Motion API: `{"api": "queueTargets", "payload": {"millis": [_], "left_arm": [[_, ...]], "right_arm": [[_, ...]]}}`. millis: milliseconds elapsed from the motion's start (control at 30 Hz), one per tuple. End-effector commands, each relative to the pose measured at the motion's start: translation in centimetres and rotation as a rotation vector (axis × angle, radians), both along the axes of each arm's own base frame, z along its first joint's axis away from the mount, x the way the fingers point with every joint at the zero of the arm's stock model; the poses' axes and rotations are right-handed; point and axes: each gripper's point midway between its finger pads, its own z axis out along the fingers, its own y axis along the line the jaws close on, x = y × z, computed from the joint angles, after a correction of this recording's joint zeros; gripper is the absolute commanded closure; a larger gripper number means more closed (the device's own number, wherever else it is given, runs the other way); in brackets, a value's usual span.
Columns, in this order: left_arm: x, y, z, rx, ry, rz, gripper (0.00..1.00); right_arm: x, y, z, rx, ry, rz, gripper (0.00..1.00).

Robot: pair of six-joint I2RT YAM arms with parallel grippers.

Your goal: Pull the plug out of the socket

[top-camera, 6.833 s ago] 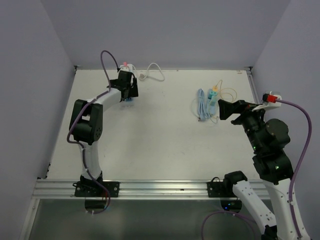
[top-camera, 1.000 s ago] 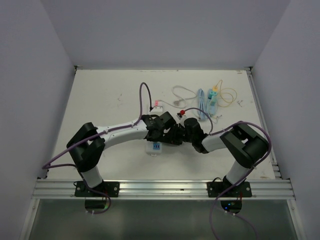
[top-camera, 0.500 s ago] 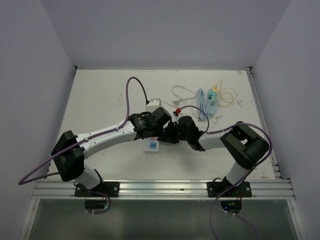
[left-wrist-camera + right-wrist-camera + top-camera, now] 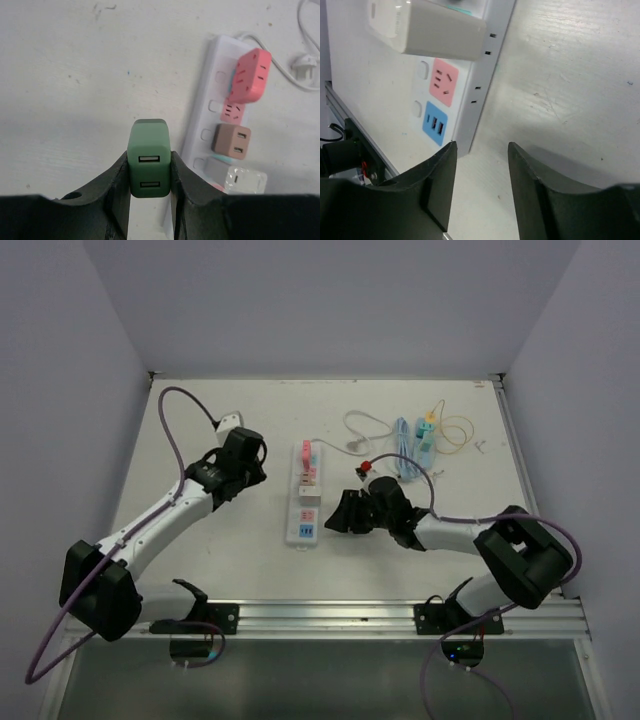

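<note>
The green plug (image 4: 148, 150) hangs clear of the socket strip, so next my left gripper should go outward, down to bare tabletop by the dark scuffs, and release it.
The white socket strip (image 4: 305, 502) lies mid-table with a pink, a brown and a white adapter plugged in. In the left wrist view the strip (image 4: 212, 106) is off to the right of my fingers. My left gripper (image 4: 149, 167) is shut on a green two-port USB plug (image 4: 148, 150), which hangs free above the bare table, clear of the strip. From above, the left gripper (image 4: 246, 462) sits left of the strip. My right gripper (image 4: 481, 150) stands open and empty, just right of the strip's near end (image 4: 479, 85); from above that gripper (image 4: 340, 513) is beside the strip.
Coiled blue and yellow cables (image 4: 417, 443) and a white cord (image 4: 362, 426) lie at the back right. A pink adapter (image 4: 250, 75), a brown one (image 4: 231, 141) and a white one (image 4: 239, 178) stay in the strip. A metal rail (image 4: 320, 615) runs along the near edge.
My left arm has swung left and back, away from the strip, carrying the green plug. The right gripper has narrowed and come down to the left, right beside the strip.
</note>
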Motion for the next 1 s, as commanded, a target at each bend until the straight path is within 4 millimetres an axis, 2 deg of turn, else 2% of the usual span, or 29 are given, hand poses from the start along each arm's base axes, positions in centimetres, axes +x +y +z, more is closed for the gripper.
{"api": "queueTargets", "payload": {"millis": [0,33,67,133,167,233,267,300,333,367,400,500,567,600,667,700,767,800,900,967], "left_arm": [[3.2,2.2,0.2,-0.009,-0.085,0.003,1.00],[4.2,2.3,-0.4,-0.029,-0.097,-0.002,1.00],[5.2,3.6,-0.7,-0.034,-0.100,0.028,1.00],[7.0,3.8,-1.7,-0.084,-0.100,0.023,1.00],[7.9,5.0,-2.1,-0.107,-0.099,0.059,1.00],[9.9,5.2,-2.7,-0.159,-0.113,0.058,0.98],[10.7,6.1,-3.0,-0.176,-0.117,0.087,0.98],[12.1,6.0,-2.4,-0.199,-0.157,0.084,0.97],[12.6,5.9,-3.8,-0.219,-0.125,0.077,0.95],[13.8,6.4,-3.6,-0.245,-0.154,0.090,0.94],[14.9,6.1,-4.2,-0.272,-0.157,0.075,0.92],[16.8,6.7,-6.1,-0.306,-0.155,0.085,0.88],[17.4,7.2,-7.2,-0.328,-0.139,0.098,0.81],[17.5,7.2,-8.3,-0.344,-0.120,0.093,0.73],[17.6,8.0,-9.0,-0.366,-0.112,0.120,0.64],[17.3,8.3,-9.4,-0.371,-0.105,0.126,0.54],[17.0,9.0,-9.6,-0.366,-0.101,0.150,0.41],[16.6,9.3,-9.3,-0.359,-0.105,0.157,0.27],[15.6,9.9,-8.6,-0.338,-0.103,0.179,0.08],[15.1,10.2,-7.8,-0.328,-0.106,0.188,0.00]], "right_arm": [[0.0,-0.8,2.1,-0.022,-0.084,0.019,0.47],[-0.1,-0.9,2.3,-0.024,-0.088,0.022,0.46],[0.0,-0.9,3.2,-0.013,-0.114,0.021,0.45],[-0.2,-1.2,3.6,-0.011,-0.131,0.027,0.41],[-0.3,-1.2,3.9,-0.009,-0.137,0.026,0.40],[-0.4,-1.4,4.4,-0.004,-0.156,0.031,0.37],[-0.5,-1.5,4.5,-0.002,-0.159,0.033,0.36],[-0.6,-1.6,4.7,0.000,-0.167,0.037,0.35],[-0.7,-1.6,4.8,-0.001,-0.169,0.040,0.34],[-0.8,-1.7,4.8,-0.002,-0.171,0.040,0.33],[-0.9,-1.8,5.0,-0.003,-0.177,0.043,0.32],[-1.0,-2.0,5.2,-0.006,-0.185,0.041,0.31],[-1.0,-2.2,5.5,-0.004,-0.196,0.038,0.30],[-1.0,-2.3,5.6,-0.005,-0.199,0.036,0.30],[-1.1,-2.5,5.8,-0.009,-0.206,0.035,0.30],[-1.1,-2.5,5.9,-0.011,-0.208,0.033,0.30],[-1.0,-2.6,6.0,-0.013,-0.216,0.032,0.29],[-1.0,-2.7,6.0,-0.012,-0.217,0.032,0.29],[-0.9,-2.6,6.0,-0.015,-0.218,0.030,0.28],[-0.9,-2.6,5.8,-0.018,-0.212,0.028,0.28]]}}
